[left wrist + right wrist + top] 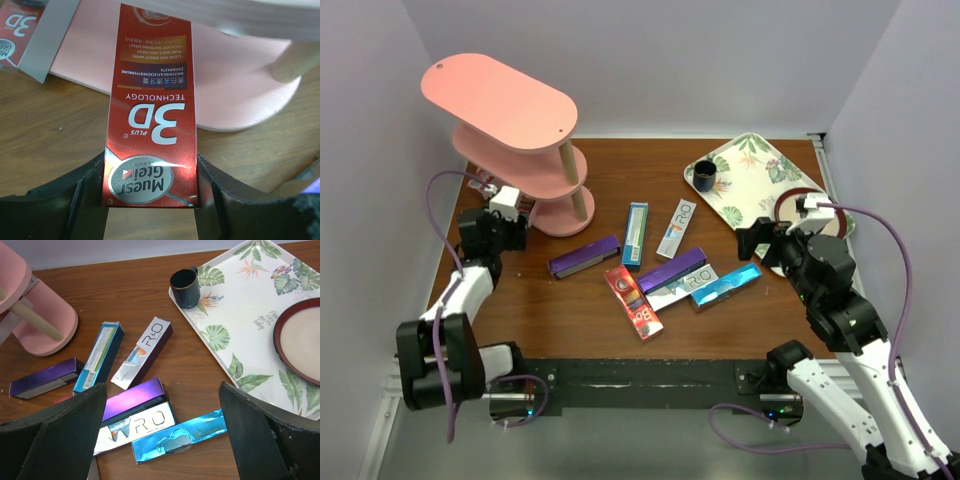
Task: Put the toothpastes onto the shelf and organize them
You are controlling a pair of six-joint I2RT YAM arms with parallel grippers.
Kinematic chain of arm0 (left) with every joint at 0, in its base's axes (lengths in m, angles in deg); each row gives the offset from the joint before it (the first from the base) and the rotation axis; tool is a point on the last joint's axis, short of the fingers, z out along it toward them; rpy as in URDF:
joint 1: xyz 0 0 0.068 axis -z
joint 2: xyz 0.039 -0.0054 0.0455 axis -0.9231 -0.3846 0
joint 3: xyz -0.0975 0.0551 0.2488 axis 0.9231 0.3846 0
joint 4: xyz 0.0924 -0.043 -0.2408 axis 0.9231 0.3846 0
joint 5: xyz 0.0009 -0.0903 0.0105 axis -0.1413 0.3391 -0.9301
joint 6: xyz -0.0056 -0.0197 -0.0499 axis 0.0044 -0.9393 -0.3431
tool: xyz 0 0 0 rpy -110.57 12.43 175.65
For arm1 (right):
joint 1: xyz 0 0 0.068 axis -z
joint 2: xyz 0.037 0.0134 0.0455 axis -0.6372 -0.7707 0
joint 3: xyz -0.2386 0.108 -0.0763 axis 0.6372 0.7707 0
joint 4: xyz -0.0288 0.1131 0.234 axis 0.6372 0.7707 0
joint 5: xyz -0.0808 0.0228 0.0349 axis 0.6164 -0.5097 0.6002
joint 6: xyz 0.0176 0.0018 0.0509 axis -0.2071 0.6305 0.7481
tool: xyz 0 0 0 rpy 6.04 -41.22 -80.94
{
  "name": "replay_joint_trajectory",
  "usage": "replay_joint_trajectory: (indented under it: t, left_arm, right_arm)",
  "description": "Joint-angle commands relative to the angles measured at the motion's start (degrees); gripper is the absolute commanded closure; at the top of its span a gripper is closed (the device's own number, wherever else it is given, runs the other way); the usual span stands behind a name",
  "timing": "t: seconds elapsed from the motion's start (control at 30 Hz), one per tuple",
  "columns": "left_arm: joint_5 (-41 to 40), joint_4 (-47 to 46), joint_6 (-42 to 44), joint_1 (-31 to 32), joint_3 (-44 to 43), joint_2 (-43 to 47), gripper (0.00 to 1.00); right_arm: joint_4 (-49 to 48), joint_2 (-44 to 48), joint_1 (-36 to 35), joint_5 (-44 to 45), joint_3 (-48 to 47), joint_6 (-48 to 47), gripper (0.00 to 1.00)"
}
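The carton in my left gripper has its near end sticking out over the board's edge, so my left gripper will next turn, slide the carton outward onto the bottom board beside the second red one and release it.
The pink three-tier shelf stands at the far left. My left gripper is at its bottom board, shut on a red carton whose far end is over that board. A second red carton lies at the board's left. My right gripper is open and empty above the loose cartons. On the table lie a purple carton, a teal one, a silver-white one, a red one, another purple, another silver-white and a blue one.
A leaf-patterned tray sits at the far right with a dark cup and a red-brown plate on it. A wooden post and the shelf's middle board are close above my left gripper.
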Motion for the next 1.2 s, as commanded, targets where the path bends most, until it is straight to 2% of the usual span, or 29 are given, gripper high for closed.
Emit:
replay_joint_trajectory:
  t: [0.0, 0.17, 0.47, 0.7, 0.93, 1.17]
  left_arm:
    - [12.7, -8.5, 4.0, -4.4, -6.8, -5.1, 1.0]
    - [17.3, -13.5, 3.8, -8.5, -8.8, -11.0, 0.98]
    - [20.7, -18.6, 4.8, -10.5, -13.6, -22.1, 0.93]
    - [21.9, -18.1, 6.5, -11.4, -17.2, -26.0, 0.91]
    - [25.0, -14.8, 8.0, -12.2, -20.4, -30.2, 0.82]
    - [24.4, -13.8, 8.9, -12.5, -21.5, -32.7, 0.75]
  right_arm:
    - [-1.3, 0.2, -0.6, -1.2, 0.6, -1.5, 0.01]
    - [-1.0, -0.5, -1.0, -1.1, 0.8, -2.0, 0.01]
    - [-1.1, -0.9, -1.0, -0.8, 1.2, -2.4, 0.02]
    - [-1.1, -2.1, -1.0, -0.7, 1.3, -2.6, 0.01]
    - [-1.0, -2.5, -1.0, -1.0, 1.4, -2.8, 0.01]
    - [-1.2, -2.8, -1.0, -1.5, 1.4, -2.9, 0.02]
